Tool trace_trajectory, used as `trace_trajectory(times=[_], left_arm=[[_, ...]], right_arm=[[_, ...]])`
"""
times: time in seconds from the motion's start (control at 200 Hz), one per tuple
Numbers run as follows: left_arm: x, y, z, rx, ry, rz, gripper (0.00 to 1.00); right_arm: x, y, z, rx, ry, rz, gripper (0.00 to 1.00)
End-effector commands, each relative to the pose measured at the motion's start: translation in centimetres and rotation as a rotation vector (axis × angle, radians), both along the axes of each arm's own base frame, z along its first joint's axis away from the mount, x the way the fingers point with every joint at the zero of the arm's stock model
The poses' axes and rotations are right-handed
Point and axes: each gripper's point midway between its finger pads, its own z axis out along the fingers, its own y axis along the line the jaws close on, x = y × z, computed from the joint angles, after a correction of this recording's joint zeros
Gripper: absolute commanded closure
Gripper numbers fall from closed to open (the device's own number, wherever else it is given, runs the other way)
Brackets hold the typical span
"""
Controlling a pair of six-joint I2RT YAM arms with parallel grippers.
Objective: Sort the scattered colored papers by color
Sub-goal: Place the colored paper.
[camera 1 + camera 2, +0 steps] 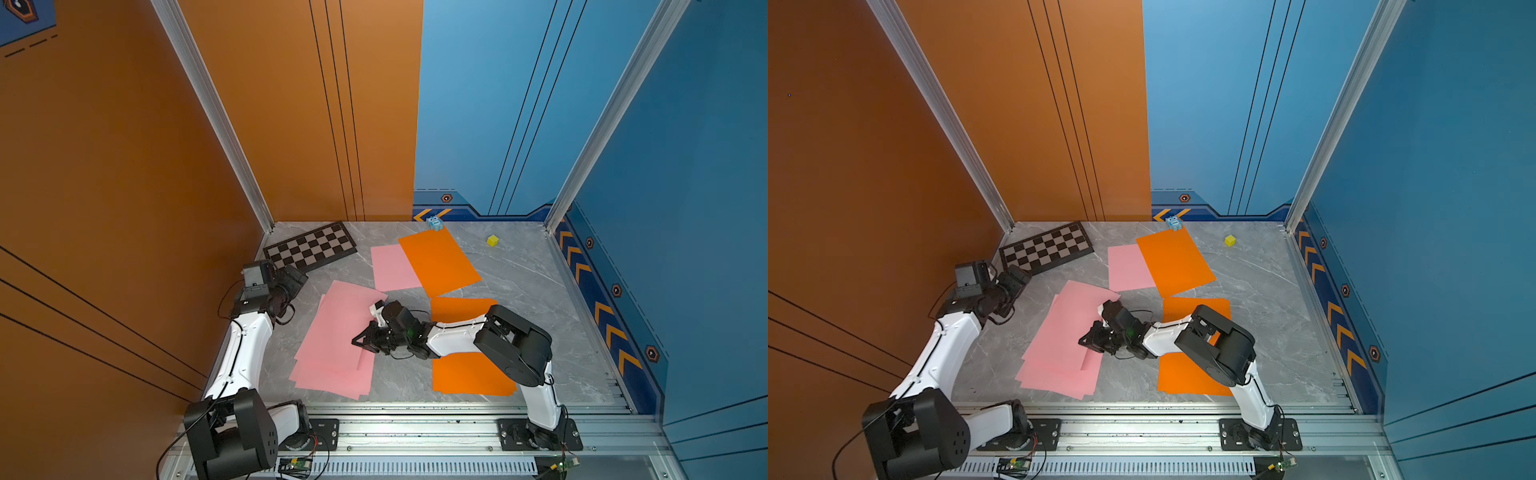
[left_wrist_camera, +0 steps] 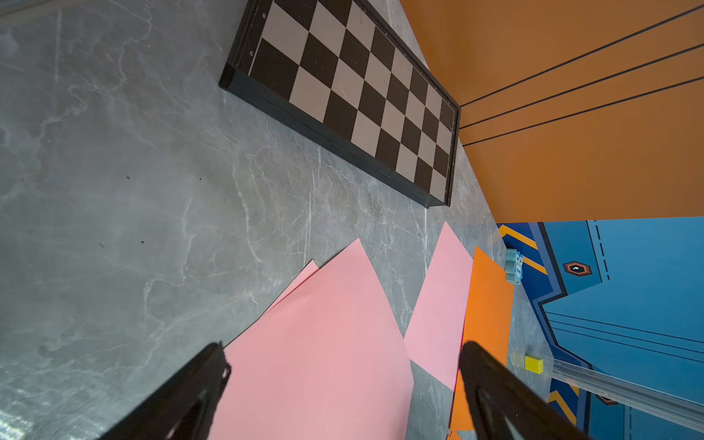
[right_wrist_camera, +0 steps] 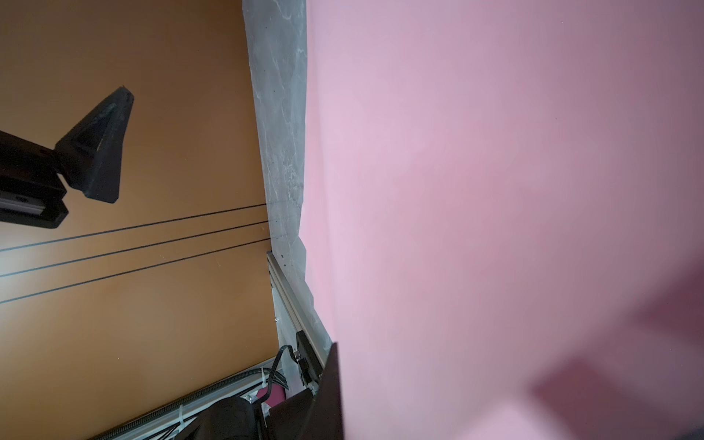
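Note:
The pink sheet's far edge sticks out past those beneath, so my right gripper will next pull it slightly back over the fanned pile's near part and release it.
The colored papers lie on the grey marble table. A fanned pile of pink sheets (image 1: 328, 357) (image 1: 1059, 357) is at the front left. A single pink sheet (image 1: 390, 266) lies further back, its edge under an orange sheet (image 1: 440, 262). More orange sheets (image 1: 469, 378) lie at the front right, partly hidden under my right arm. My right gripper (image 1: 359, 340) (image 3: 335, 354) sits low over the pink pile, shut on a pink sheet (image 3: 495, 190) that fills its wrist view. My left gripper (image 1: 297, 276) (image 2: 344, 362) hovers open by the pile's far-left corner, holding nothing.
A black-and-grey checkered board (image 1: 311, 245) (image 2: 354, 95) lies at the back left, close to my left gripper. A small yellow cube (image 1: 492, 240) and a little blue toy (image 1: 434, 223) sit near the back wall. Walls enclose three sides, and a metal rail (image 1: 415, 428) runs along the front.

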Motion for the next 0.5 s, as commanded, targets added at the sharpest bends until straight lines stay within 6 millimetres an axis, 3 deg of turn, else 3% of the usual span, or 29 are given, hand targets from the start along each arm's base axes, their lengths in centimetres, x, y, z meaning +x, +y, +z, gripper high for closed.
trace_trajectory(times=[0.0,0.46,0.495], left_arm=[[0.3,-0.9,-0.3,-0.017,-0.005,-0.039,0.02],[0.8,-2.2,-0.5,-0.023,-0.003,-0.086,0.02],[0.8,-2.3,-0.5,-0.022,-0.003,-0.088,0.02]], right_arm=[[-0.4,0.3,0.4,-0.027,0.025,-0.007,1.0],[-2.6,-0.6,-0.8,-0.15,0.056,0.066,1.0],[-2.7,-0.7,-1.0,-0.162,0.058,0.072,0.95]])
